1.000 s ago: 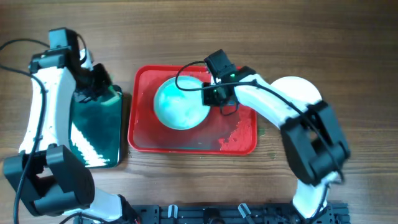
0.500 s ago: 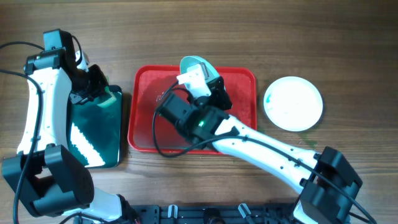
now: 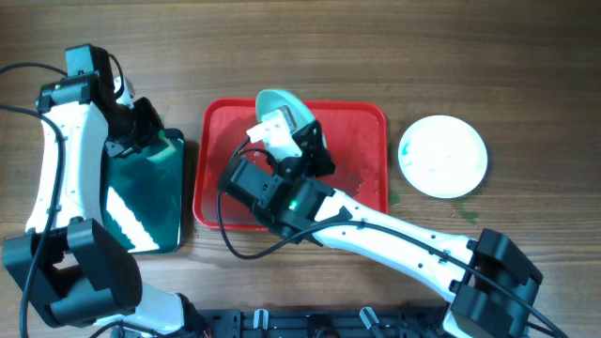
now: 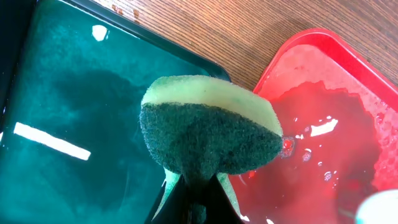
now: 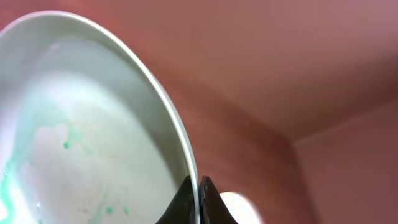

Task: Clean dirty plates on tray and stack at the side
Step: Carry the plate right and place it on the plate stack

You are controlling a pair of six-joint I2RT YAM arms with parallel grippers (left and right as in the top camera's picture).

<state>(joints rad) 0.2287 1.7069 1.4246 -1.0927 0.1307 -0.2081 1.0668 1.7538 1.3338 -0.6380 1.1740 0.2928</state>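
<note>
I should next turn the tilted turquoise plate level with my right gripper, and then I should lower it onto the white plate (image 3: 443,155) beside the tray (image 3: 362,127).
The red tray (image 3: 362,127) lies mid-table, wet inside. My right gripper (image 3: 280,130) is shut on the rim of a pale turquoise plate (image 3: 278,99) and holds it tilted up on edge over the tray's back middle part. In the right wrist view the jaws (image 5: 199,185) pinch the rim of the plate (image 5: 81,137), which has green smears. A second, white plate (image 3: 443,155) with a teal smear lies flat on the table right of the tray. A third plate is not in view. My left gripper (image 3: 150,131) is shut on a green and yellow sponge (image 4: 208,130) above the tub.
A black tub (image 3: 141,202) of teal liquid stands left of the tray; it also shows in the left wrist view (image 4: 74,118) beside the tray's corner (image 4: 323,124). My right arm (image 3: 394,235) crosses the tray's front edge. Wooden table all round.
The plate lay flat on the tray a second ago; my right gripper has raised it on edge and shifted a little left. The left arm has barely moved.
</note>
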